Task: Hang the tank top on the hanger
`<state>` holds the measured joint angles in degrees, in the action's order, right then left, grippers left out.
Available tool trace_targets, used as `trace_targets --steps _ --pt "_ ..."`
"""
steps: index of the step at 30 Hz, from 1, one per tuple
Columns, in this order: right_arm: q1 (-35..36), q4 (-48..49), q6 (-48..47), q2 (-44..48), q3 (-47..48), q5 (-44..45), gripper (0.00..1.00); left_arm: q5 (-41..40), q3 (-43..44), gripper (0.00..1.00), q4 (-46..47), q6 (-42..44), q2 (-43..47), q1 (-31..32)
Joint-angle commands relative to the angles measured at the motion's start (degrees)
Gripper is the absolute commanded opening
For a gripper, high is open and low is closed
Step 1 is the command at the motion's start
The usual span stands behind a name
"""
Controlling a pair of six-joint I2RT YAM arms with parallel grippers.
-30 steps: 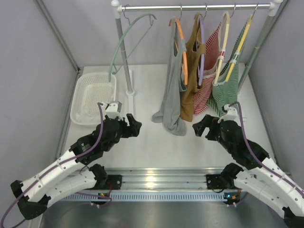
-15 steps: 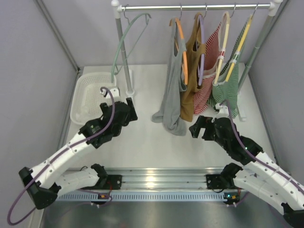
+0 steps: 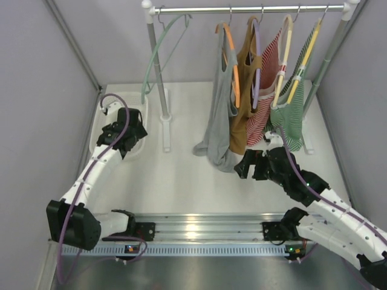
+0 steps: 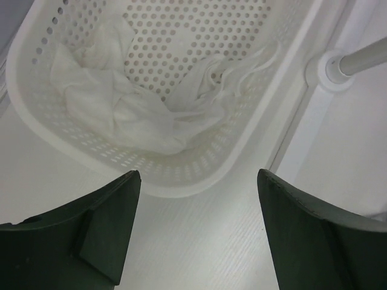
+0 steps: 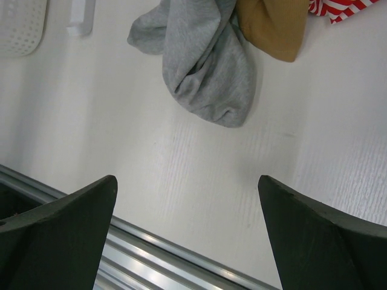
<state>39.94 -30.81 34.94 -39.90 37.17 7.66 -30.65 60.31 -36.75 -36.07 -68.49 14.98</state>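
A fold of the tank top [image 4: 162, 121] is past the basket's near rim, so my left gripper needs to lower past that rim onto the fold next.
The white tank top [image 4: 121, 103] lies crumpled inside the white perforated basket [image 4: 199, 181]. My left gripper [image 4: 198, 178] hovers open just short of the basket's near rim, with nothing between its fingers. From above, the left gripper [image 3: 127, 136] sits over the basket [image 3: 140, 106] and hides the tank top. The sage-green hanger [image 3: 162, 45] hangs bare at the left end of the rail [image 3: 254, 9]. My right gripper [image 3: 243, 163] is open over the table, just below the hem of the grey top [image 3: 217, 130]. In its own view the right gripper [image 5: 186, 181] holds nothing.
Several other tops hang on the rail: grey [image 5: 205, 66], brown [image 5: 272, 24], red-striped [image 3: 266, 90] and green-striped [image 3: 290, 115]. The rack's left post [image 3: 158, 66] and foot [image 3: 164, 130] stand right beside the basket. A metal rail [image 3: 199, 226] runs along the near edge.
My left arm has swung left and away, from the table's middle to over the basket. The right gripper has crept left toward the grey top. Both stay open.
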Motion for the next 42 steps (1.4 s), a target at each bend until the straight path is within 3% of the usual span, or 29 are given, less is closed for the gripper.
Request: trace_targets --steps 1,18,20,23,26,28,35,42 --pt "-0.57 3.47 -0.66 -0.27 1.06 -2.47 1.0 4.27 -0.9 0.82 3.09 -1.19 -3.75 -5.21" --pt "-0.57 3.65 -2.68 0.08 1.42 -7.31 1.0 5.08 -3.09 0.76 10.91 -4.7 -22.82 -10.15" --pt "-0.57 3.47 -3.03 0.43 1.42 -8.79 1.0 4.99 -3.45 0.71 12.14 -4.53 -23.88 -10.15" --pt "-0.57 2.86 -3.47 0.87 1.59 -9.07 1.0 5.17 -2.75 0.44 12.23 -4.44 -24.41 -10.24" --pt "-0.57 2.77 -3.74 1.66 1.77 -8.98 1.0 4.12 -1.87 0.12 11.53 -3.92 -21.97 -10.24" --pt "-0.57 2.95 -3.74 1.84 1.77 -9.24 1.0 2.98 -0.3 0.0 9.25 -3.04 -20.03 -10.24" --pt "-0.57 3.74 -4.09 1.58 1.94 -10.47 1.0 -2.39 6.56 0.0 0.2 0.13 -5.9 -10.24" --pt "-0.57 4.09 -4.97 0.35 3.26 -11.0 1.0 4.08 13.42 0.0 -6.3 4.43 5.64 -10.24"
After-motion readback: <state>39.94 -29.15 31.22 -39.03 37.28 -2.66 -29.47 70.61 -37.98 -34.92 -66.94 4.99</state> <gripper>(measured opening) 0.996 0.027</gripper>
